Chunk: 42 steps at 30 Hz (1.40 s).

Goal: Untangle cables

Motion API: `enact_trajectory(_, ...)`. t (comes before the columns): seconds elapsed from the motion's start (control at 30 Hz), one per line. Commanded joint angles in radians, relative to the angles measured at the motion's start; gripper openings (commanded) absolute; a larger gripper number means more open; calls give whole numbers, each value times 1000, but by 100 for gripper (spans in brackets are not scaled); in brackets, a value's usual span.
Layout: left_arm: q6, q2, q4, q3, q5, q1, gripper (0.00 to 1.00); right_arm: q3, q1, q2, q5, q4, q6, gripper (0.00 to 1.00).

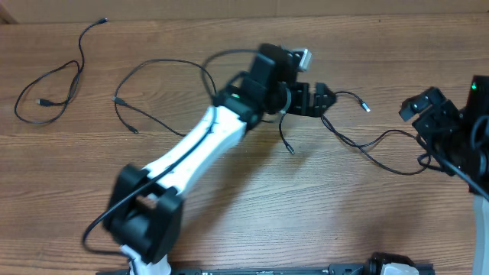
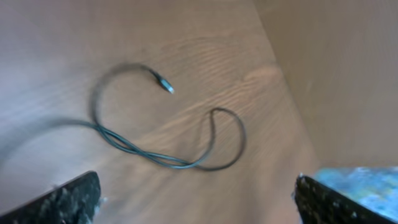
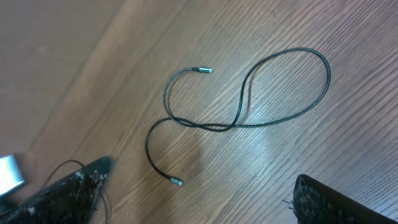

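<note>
My left gripper is above the third cable's crossing (image 1: 358,145) (image 2: 193,165) and should next go down onto it, toward the right in the overhead view.
Three thin black cables lie apart on the wooden table. One cable (image 1: 47,101) lies at the far left. A second cable (image 1: 118,100) loops in the left-middle and runs under my left arm. The third cable (image 1: 359,148) curves between the two arms, with a plug end (image 1: 367,108) at the top. It shows blurred in the left wrist view (image 2: 163,160) and as a crossed loop in the right wrist view (image 3: 283,118). My left gripper (image 1: 327,98) (image 2: 196,199) is open and empty above that cable's left part. My right gripper (image 1: 422,107) (image 3: 199,199) is open and empty at the right.
The left arm's white link (image 1: 195,145) stretches diagonally across the table's middle. The table's far edge (image 1: 229,20) runs along the top. The thicker black arm cord (image 1: 99,221) hangs by the left arm's base.
</note>
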Motion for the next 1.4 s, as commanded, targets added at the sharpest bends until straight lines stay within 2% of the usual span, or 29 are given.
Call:
enact_trajectory(0.0, -667, 108, 20, -1, 32, -60, 100, 24, -3, -48, 5, -2, -5, 100)
enact_trajectory(0.03, -813, 130, 24, -1, 63, -72, 100, 24, -3, -54, 5, -8, -5, 100)
enact_trajectory(0.07, -911, 143, 26, -1, 87, -82, 99, 24, -3, -55, 5, -14, -5, 100)
enact_trajectory(0.1, -1094, 174, 33, -1, 114, -106, 99, 24, -3, -55, 5, -34, -5, 100)
enact_trajectory(0.13, -1139, 187, 50, -1, 108, -116, 99, 24, -3, -53, 5, -47, -5, 100)
enact_trajectory(0.33, -1130, 258, 251, -1, -7, -174, 99, 23, -3, -41, 4, -89, -5, 100)
enact_trajectory(0.53, -1130, 308, 259, -1, -46, -219, 100, 23, -3, -41, 2, -91, -5, 100)
enact_trajectory(0.7, -1130, 354, 270, -1, -122, -244, 84, 23, -3, -41, 2, -95, -5, 100)
enact_trajectory(0.8, -1129, 392, 293, -1, -167, -254, 78, 23, -3, -41, 2, -100, -5, 100)
enact_trajectory(1.0, -1112, 466, 454, -1, -169, -275, 71, 23, -3, -41, 2, -102, -5, 100)
enact_trajectory(1.07, -1092, 484, 494, -1, -177, -283, 62, 23, -3, -41, 2, -102, -5, 100)
enact_trajectory(1.13, -1049, 500, 515, -1, -190, -286, 33, 23, -3, -41, 2, -102, -5, 100)
enact_trajectory(1.17, -1009, 505, 513, -1, -196, -287, 9, 23, -3, -41, 2, -103, -5, 100)
enact_trajectory(1.2, -940, 510, 505, -1, -198, -287, 4, 23, -3, -41, 2, -105, -5, 100)
enact_trajectory(1.37, -636, 504, 495, 0, -146, -257, 4, 23, -3, -41, 3, -129, -9, 100)
